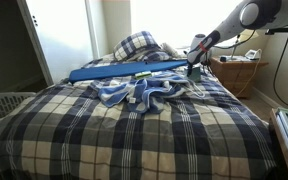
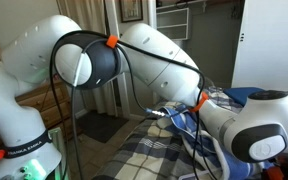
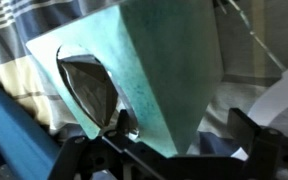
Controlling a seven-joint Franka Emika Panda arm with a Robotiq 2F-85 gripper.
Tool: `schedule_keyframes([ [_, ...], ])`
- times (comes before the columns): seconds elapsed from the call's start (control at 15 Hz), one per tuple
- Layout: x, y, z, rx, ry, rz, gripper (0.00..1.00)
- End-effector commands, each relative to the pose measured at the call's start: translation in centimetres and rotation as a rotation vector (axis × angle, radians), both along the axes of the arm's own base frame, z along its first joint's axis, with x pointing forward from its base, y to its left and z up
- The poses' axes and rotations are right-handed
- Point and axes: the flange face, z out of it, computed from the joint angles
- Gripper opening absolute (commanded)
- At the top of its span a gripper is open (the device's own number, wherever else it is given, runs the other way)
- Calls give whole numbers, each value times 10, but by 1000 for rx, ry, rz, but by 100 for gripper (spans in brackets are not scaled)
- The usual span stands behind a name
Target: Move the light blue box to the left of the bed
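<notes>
My gripper rises and tilts upright over the light blue box's top next. Then one finger goes in place at the dark slot and one outside.
The light blue box (image 3: 154, 70) is a teal tissue box with a dark oval slot, and it fills the wrist view. It stands between the two dark fingers of my gripper (image 3: 174, 150). The fingers are spread wide on either side of its lower corner, and a gap shows beside the right finger. In an exterior view the gripper (image 1: 193, 66) reaches down at the far right of the plaid bed (image 1: 134, 130), near the pillow, and hides part of the box. In the exterior view beside the arm, the arm (image 2: 134, 50) hides the gripper and the box.
A long dark blue flat board (image 1: 124, 70) lies across the bed, with a small green item (image 1: 141, 74) and a crumpled blue plaid cloth (image 1: 144, 92) in front of it. A wooden nightstand (image 1: 234, 72) stands to the right. A white basket (image 1: 4, 105) sits at the left.
</notes>
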Motion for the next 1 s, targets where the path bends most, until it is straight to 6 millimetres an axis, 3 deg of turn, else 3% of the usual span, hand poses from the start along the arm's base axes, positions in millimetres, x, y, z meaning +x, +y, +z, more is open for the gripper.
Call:
schedule_keyframes([
  [0.0,-5,-3,4,135,136,30,100],
  [0.2,-10,-7,15,206,259,-37,100],
  [0.4,-11,-17,25,206,274,-123,100],
  [0.73,-20,-23,16,277,289,-223,100],
  [0.93,-23,-33,18,273,202,-333,100],
])
